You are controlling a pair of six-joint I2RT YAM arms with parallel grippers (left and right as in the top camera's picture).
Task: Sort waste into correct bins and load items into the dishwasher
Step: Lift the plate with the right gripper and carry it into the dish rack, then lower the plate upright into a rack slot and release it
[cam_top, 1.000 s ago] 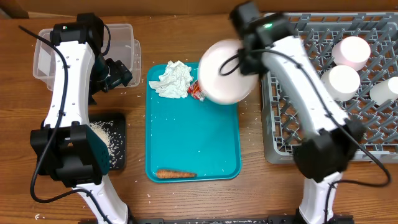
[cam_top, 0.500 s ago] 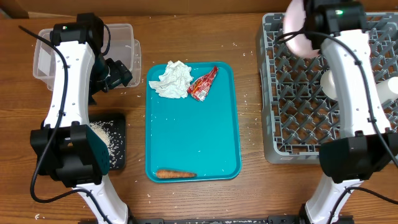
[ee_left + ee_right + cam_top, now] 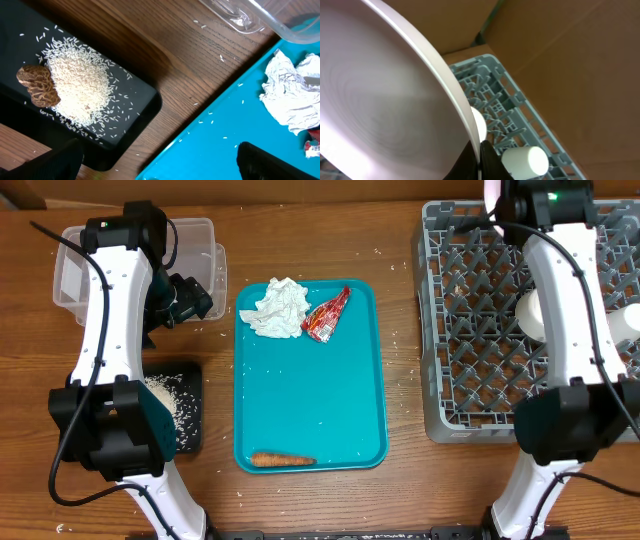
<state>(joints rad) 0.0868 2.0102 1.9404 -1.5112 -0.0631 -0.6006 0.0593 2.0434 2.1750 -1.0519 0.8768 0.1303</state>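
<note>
My right gripper will move down and to the left in the overhead view and let go of the plate point(image 3: 490, 190) at the dish rack's far slots, because they are empty.
My right gripper point(image 3: 481, 156) is shut on the rim of the large pale pink plate point(image 3: 380, 100), holding it tilted on edge over the far side of the grey dish rack point(image 3: 470, 330). In the overhead view only a sliver of the plate point(image 3: 490, 190) shows at the top edge. White cups point(image 3: 525, 160) lie in the rack below. My left gripper point(image 3: 160, 170) is open and holds nothing, hovering between the black tray point(image 3: 135, 117) and the teal tray point(image 3: 240, 135). Rice point(image 3: 80, 87) and a brown lump point(image 3: 37, 85) lie in the black tray.
On the teal tray point(image 3: 310, 400) are a crumpled napkin point(image 3: 278, 308), a red wrapper point(image 3: 326, 315) and a carrot point(image 3: 283, 460). The clear tub point(image 3: 75, 275) stands at the far left. White cups point(image 3: 528, 315) sit in the rack beside my right arm. Rice grains dot the table.
My right arm has carried the plate from above the teal tray to the rack's far edge, uncovering the red wrapper. The left arm has not moved.
</note>
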